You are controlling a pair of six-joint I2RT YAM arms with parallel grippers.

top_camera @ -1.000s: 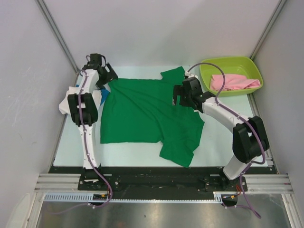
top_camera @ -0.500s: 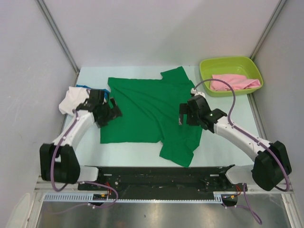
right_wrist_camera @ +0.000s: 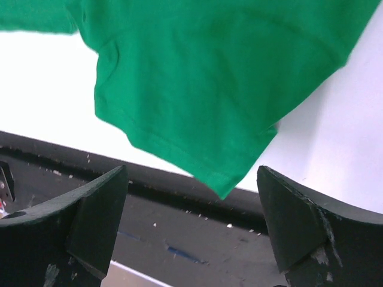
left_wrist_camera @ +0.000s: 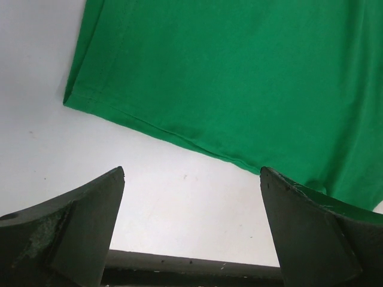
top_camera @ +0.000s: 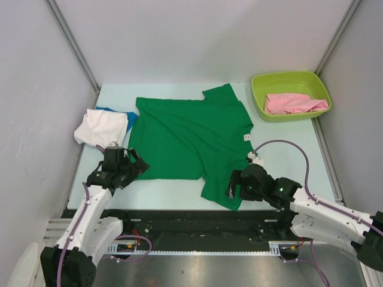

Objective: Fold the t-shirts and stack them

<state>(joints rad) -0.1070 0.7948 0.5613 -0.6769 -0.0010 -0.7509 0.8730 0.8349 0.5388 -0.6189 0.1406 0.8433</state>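
Observation:
Next, my right gripper lowers and draws back onto the sleeve hem's near corner (top_camera: 235,207) (right_wrist_camera: 220,188), because that corner pokes out over the black front bar.
A bright green t-shirt (top_camera: 188,140) lies spread flat on the table, its near sleeve (top_camera: 227,191) hanging to the front edge. It fills the top of the left wrist view (left_wrist_camera: 239,78) and the right wrist view (right_wrist_camera: 221,78). A folded white t-shirt (top_camera: 100,127) lies at the left with a blue one (top_camera: 119,113) under it. A pink t-shirt (top_camera: 293,104) lies in the tub. My left gripper (top_camera: 139,167) is open and empty beside the shirt's near left corner. My right gripper (top_camera: 231,186) is open and empty over the near sleeve.
The lime-green plastic tub (top_camera: 291,81) stands at the back right. The table's black front rail (top_camera: 197,221) runs along the near edge, and it shows below the sleeve in the right wrist view (right_wrist_camera: 179,233). Grey walls close in both sides.
Both arms have pulled back from the far part of the shirt to the table's near edge. Both grippers stay open and empty. The shirt lies flat.

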